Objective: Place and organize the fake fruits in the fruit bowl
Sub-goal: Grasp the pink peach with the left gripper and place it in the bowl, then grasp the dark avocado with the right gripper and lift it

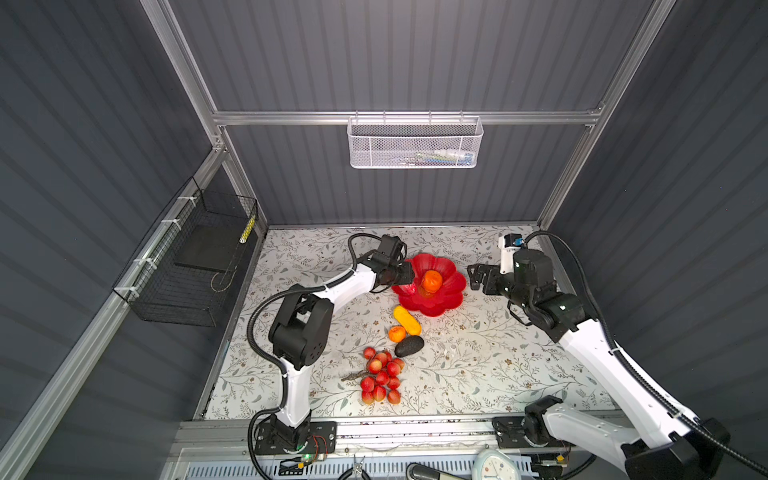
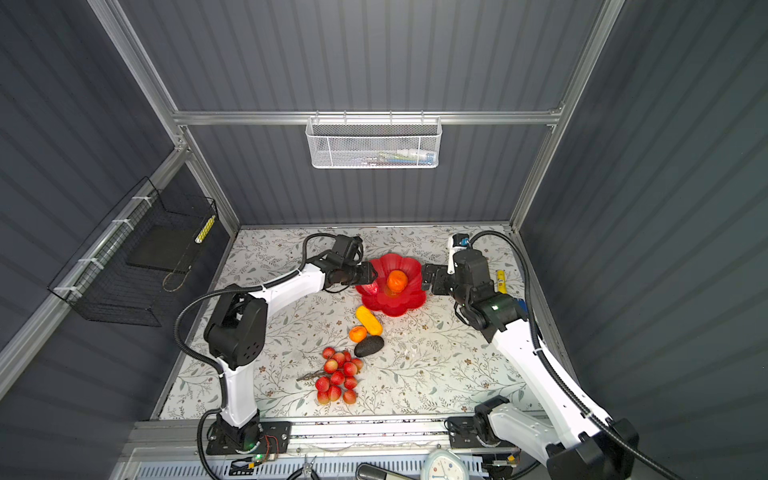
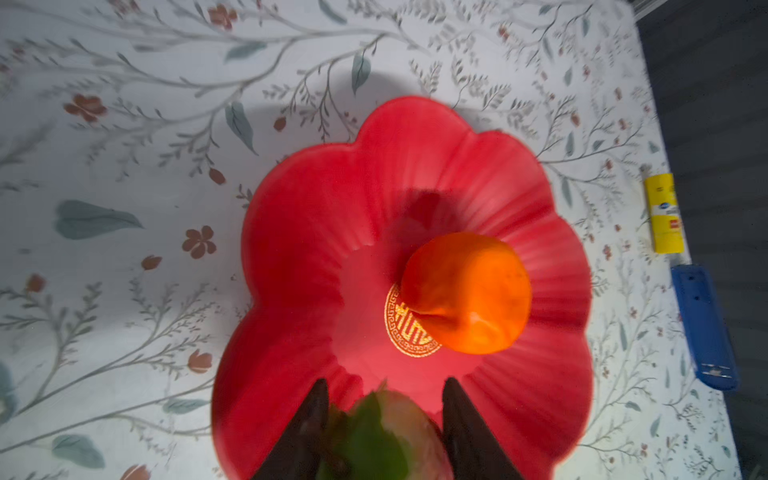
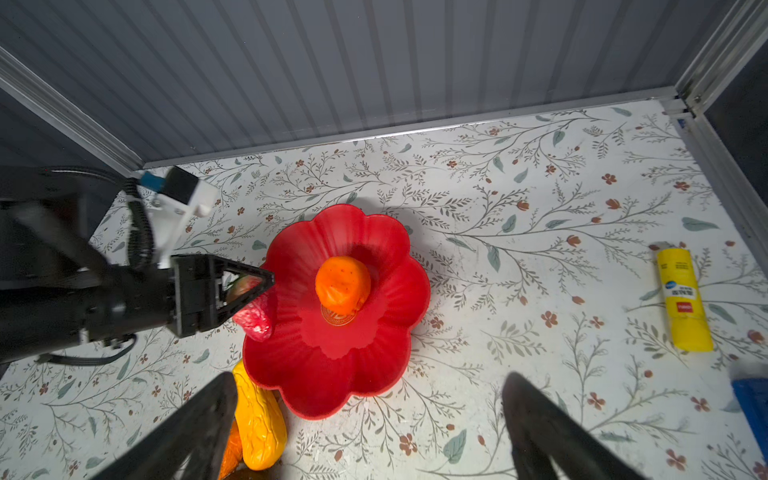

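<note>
The bottom of the bowl is still bare beside the big orange. Next I need to lower my left gripper gently past the bowl's rim toward the gap on the bowl's bottom [image 3: 369, 329] there and let go of the pink peach.
The red flower-shaped fruit bowl [image 1: 451, 286] [image 2: 411, 295] sits mid-table with the big orange [image 1: 432, 280] [image 3: 469, 291] beside its gold emblem [image 3: 405, 332]. My left gripper [image 1: 411, 274] [image 3: 386, 382] hangs over the bowl's left rim, shut on the pink peach [image 3: 386, 432] [image 4: 255, 318]. My right gripper [image 1: 471, 276] [image 4: 370, 376] stands open and empty just right of the bowl. In front of the bowl lie the yellow-orange oblong fruit [image 1: 407, 320] [image 4: 259, 424], the small orange [image 1: 397, 333], the dark avocado [image 1: 409, 345] and the red berry bunch [image 1: 382, 376].
A yellow tube [image 4: 683, 299] and a blue tool [image 3: 704, 328] lie near the table's right edge. A white mesh basket [image 1: 415, 143] hangs on the back wall, and a black wire basket [image 1: 187, 266] on the left wall. A metal rail runs along the table's front.
</note>
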{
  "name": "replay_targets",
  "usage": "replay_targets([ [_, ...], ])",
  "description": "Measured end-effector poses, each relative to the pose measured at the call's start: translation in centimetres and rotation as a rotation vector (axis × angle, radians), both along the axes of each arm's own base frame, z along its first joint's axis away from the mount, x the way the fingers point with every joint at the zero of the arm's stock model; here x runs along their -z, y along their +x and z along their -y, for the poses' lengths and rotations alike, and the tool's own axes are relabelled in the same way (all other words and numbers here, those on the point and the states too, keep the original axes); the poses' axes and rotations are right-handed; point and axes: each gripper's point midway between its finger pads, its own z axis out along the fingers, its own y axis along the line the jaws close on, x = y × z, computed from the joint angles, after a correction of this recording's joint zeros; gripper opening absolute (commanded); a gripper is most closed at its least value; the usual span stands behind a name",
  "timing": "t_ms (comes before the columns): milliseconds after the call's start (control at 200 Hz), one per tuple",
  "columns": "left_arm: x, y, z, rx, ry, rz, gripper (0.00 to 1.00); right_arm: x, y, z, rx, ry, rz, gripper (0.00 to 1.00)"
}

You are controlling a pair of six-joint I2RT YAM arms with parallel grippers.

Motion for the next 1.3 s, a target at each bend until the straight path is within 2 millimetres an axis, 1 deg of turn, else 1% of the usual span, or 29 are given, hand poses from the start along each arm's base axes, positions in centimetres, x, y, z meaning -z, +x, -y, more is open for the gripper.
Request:
replay_targets([
  [90, 2.3, 0.0, 0.2, 0.007, 0.021, -0.043, 0.4, 0.2, -0.5, 0.2, 0.001, -0.003, -0.007, 0.98],
  [175, 3.1, 0.1, 0.7, 0.014, 0.026, -0.057, 0.43, 0.4, -0.6, 0.4, 0.003, -0.01, -0.017, 0.98],
  [260, 3.0, 0.3, 1.4, 0.021, 0.021, -0.053, 0.5, 0.6, -0.7, 0.6, 0.008, -0.024, -0.021, 0.98],
  [390, 2.6, 0.3, 2.4, 0.025, 0.008, -0.044, 0.66, 0.6, -0.6, 0.9, 0.015, -0.045, -0.015, 0.99],
  [500, 2.3, 0.3, 2.7, 0.027, 0.005, -0.04, 0.74, 0.6, -0.6, 1.0, 0.015, -0.055, -0.012, 0.99],
  [630, 2.2, 0.4, 2.7, 0.023, 0.0, -0.039, 0.78, 0.7, -0.7, 1.0, 0.013, -0.06, -0.02, 0.97],
  [690, 1.8, 0.5, 2.8, 0.019, -0.01, -0.027, 0.8, 0.9, -0.8, 1.0, 0.011, -0.065, -0.033, 0.97],
  [725, 1.2, 0.6, 2.8, 0.013, -0.019, -0.011, 0.82, 1.0, -0.9, 1.0, 0.008, -0.066, -0.043, 0.96],
  [795, -0.8, 0.7, 2.4, -0.002, -0.039, 0.034, 0.85, 1.4, -1.2, 0.5, -0.007, -0.066, -0.062, 0.96],
  [835, -2.7, 0.7, 2.1, -0.012, -0.051, 0.074, 0.87, 1.7, -1.4, -0.1, -0.023, -0.06, -0.075, 0.96],
  [870, -4.6, 0.7, 1.7, -0.025, -0.066, 0.118, 0.88, 2.1, -1.7, -1.1, -0.047, -0.05, -0.089, 0.96],
  [936, -9.0, 0.7, 0.7, -0.053, -0.103, 0.225, 0.91, 3.0, -2.5, -3.0, -0.092, -0.034, -0.121, 0.95],
  [951, -10.2, 0.6, 0.4, -0.06, -0.113, 0.259, 0.92, 3.5, -2.8, -3.8, -0.109, -0.027, -0.137, 0.95],
  [1001, -13.4, 0.1, -0.9, -0.09, -0.137, 0.344, 0.95, 4.9, -3.8, -5.6, -0.15, -0.015, -0.18, 0.95],
  [1021, -14.7, -0.2, -1.6, -0.105, -0.143, 0.383, 0.96, 5.7, -4.4, -6.5, -0.173, -0.009, -0.207, 0.94],
  [1076, -17.3, -1.0, -3.5, -0.149, -0.152, 0.465, 0.99, 7.9, -5.7, -8.7, -0.214, 0.008, -0.275, 0.93],
  [1106, -18.4, -1.5, -4.6, -0.177, -0.152, 0.504, 1.0, 9.2, -6.5, -9.7, -0.231, 0.019, -0.314, 0.93],
  [1151, -19.3, -2.3, -6.4, -0.219, -0.143, 0.549, 1.0, 11.4, -7.9, -11.1, -0.251, 0.04, -0.382, 0.92],
  [1186, -19.5, -2.8, -7.8, -0.25, -0.132, 0.574, 1.0, 13.1, -8.9, -11.8, -0.257, 0.054, -0.434, 0.92],
  [1251, -19.0, -3.8, -10.3, -0.305, -0.098, 0.596, 1.0, 15.6, -10.4, -12.6, -0.252, 0.072, -0.52, 0.92],
  [1301, -18.0, -4.4, -12.4, -0.349, -0.063, 0.597, 1.0, 16.8, -11.2, -13.3, -0.245, 0.084, -0.571, 0.93],
])
